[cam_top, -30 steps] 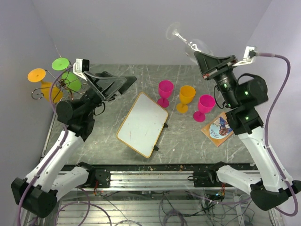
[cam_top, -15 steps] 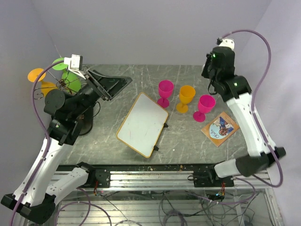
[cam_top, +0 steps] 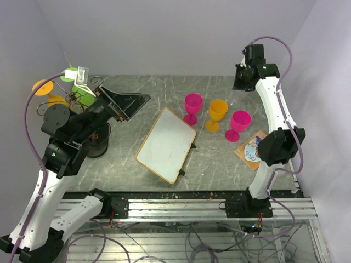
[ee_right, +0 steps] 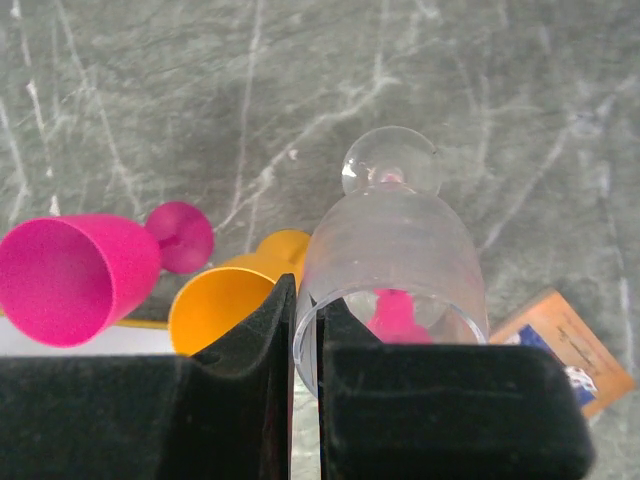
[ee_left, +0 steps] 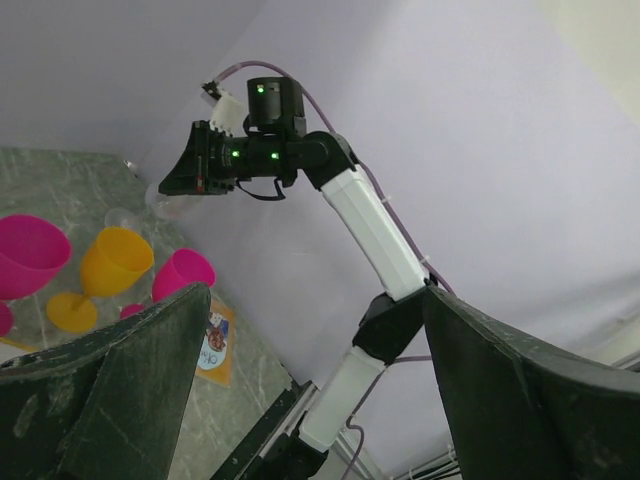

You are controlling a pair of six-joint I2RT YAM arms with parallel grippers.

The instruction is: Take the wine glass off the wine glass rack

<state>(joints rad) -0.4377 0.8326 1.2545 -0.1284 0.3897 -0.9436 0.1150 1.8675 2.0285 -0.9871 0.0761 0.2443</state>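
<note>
My right gripper moves down and toward the left in the top view, onto bare table just beyond the orange glass next, since the clear glass hangs in the air.
My right gripper (ee_right: 305, 300) is shut on the rim of a clear wine glass (ee_right: 395, 250), one finger inside the bowl and one outside. The glass hangs foot-down above the grey table. In the top view the right gripper (cam_top: 247, 76) is high at the back right, and the glass barely shows there. The wire wine glass rack (cam_top: 82, 98) stands at the far left on a black base (cam_top: 97, 147). It carries an orange glass (cam_top: 43, 87) and a green glass (cam_top: 70, 74). My left gripper (cam_top: 129, 101) is open and empty, just right of the rack.
Two pink glasses (cam_top: 192, 105) (cam_top: 239, 123) and an orange glass (cam_top: 217, 112) stand upright mid-table, below the held glass. A whiteboard (cam_top: 166, 144) lies in the middle. A booklet (cam_top: 253, 149) lies at the right. Walls stand close on the left, back and right.
My right arm has moved down and turned its gripper downward at the back right, with the clear glass still held. My left arm has risen a little beside the rack.
</note>
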